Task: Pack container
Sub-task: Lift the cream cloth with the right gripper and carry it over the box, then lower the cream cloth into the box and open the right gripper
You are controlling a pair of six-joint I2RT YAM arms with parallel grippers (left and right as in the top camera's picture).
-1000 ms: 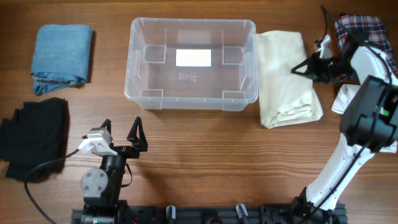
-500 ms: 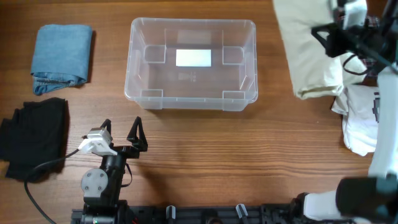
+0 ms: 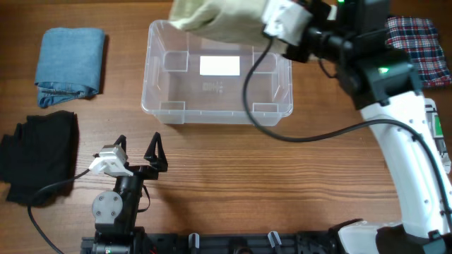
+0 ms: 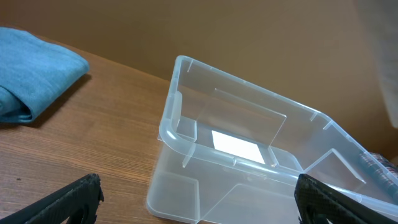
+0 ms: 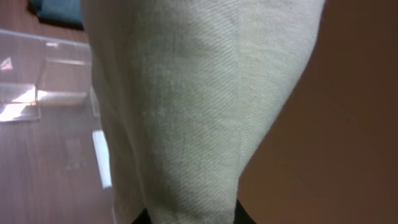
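The container's empty base (image 3: 212, 79) (image 5: 71, 158) lies below my right gripper, to its left in the overhead view, so I will move it that way and down, releasing the garment.
The clear container (image 3: 152, 77) with a white label on its base stands at the table's back centre, with nothing lying in it; it also shows in the left wrist view (image 4: 180, 140) and the right wrist view (image 5: 37, 81). My right gripper (image 3: 272, 32) is shut on a folded cream garment (image 3: 219, 21) and holds it in the air over the container's back edge. The cloth (image 5: 205, 106) fills the right wrist view and shows between the fingertips. My left gripper (image 3: 138, 149) is open and empty in front of the container, its fingertips apart (image 4: 199, 199).
A folded blue denim garment (image 3: 69, 60) lies at the back left, also in the left wrist view (image 4: 31, 78). A black garment (image 3: 39, 152) lies at the left edge. A plaid garment (image 3: 417, 39) and a white garment (image 3: 441, 130) lie at the right.
My right arm has swung left with the cream garment, lifting it from the table's right side to above the container. The left arm has not moved.
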